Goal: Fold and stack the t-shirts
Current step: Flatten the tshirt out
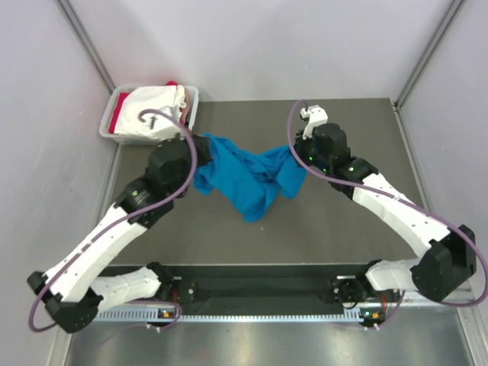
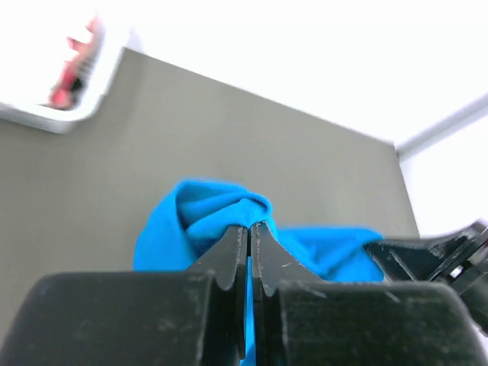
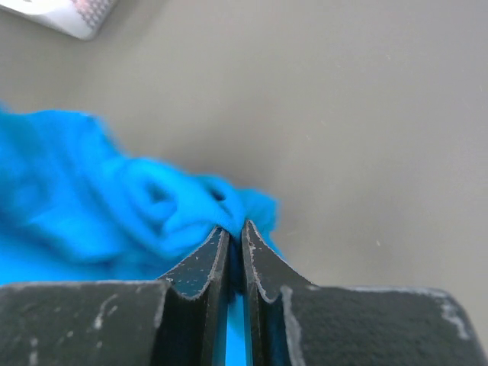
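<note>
I need to move my right gripper down, to its right in the top view, and back next, spreading the bunched shirt, and then let go, because bare tabletop is below it that way.
A bright blue t-shirt (image 1: 248,179) hangs bunched between my two grippers over the middle of the grey table. My left gripper (image 1: 203,146) is shut on its left end; in the left wrist view the fingertips pinch a fold of blue cloth (image 2: 217,210). My right gripper (image 1: 299,156) is shut on its right end; in the right wrist view the blue cloth (image 3: 114,206) is clamped between the jaws. The middle of the shirt sags to the table. White and red shirts (image 1: 156,103) lie in the tub at the back left.
A pale grey plastic tub (image 1: 192,97) stands at the table's back left corner, close behind my left gripper; it also shows in the left wrist view (image 2: 46,118). The grey table (image 1: 343,229) has walls on both sides and a dark front rail.
</note>
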`<state>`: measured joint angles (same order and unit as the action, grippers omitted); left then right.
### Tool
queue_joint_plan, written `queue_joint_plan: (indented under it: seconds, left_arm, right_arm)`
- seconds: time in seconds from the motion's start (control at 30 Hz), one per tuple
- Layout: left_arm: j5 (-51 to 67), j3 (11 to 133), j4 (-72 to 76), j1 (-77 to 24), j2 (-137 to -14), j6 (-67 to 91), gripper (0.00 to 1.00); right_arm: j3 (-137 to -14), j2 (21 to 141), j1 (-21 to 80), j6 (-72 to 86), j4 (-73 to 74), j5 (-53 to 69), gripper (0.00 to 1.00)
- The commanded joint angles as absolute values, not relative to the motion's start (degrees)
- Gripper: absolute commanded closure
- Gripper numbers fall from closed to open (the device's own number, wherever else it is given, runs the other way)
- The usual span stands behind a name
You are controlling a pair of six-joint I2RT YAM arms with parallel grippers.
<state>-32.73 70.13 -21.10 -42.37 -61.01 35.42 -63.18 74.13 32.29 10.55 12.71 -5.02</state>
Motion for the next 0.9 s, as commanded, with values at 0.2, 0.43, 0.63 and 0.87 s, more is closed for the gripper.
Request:
queue_joint_plan:
  seconds: [0.2,0.43,0.63,0.87]
  left_arm:
    - [-40.7,57.1,-35.6,-38.6,-53.3,45.3,1.00]
    - [-31.1,45.0,-32.5,-34.6,-53.5,49.5,1.00]
    - [-22.9,38.6,-27.3,-34.7,-56.9,50.7,1.00]
    - [-13.7,35.8,-19.5,-40.2,-62.2,50.8,1.00]
  right_arm:
    - [-61.8,82.2,22.6,15.0,19.4,-2.4,1.00]
    - [-58.2,86.0,19.0,17.7,14.9,-1.3,1.00]
    - [-63.2,90.4,16.3,18.6,11.2,2.1,0.99]
    - [-64.1,92.2,16.3,17.6,13.5,1.1,0.94]
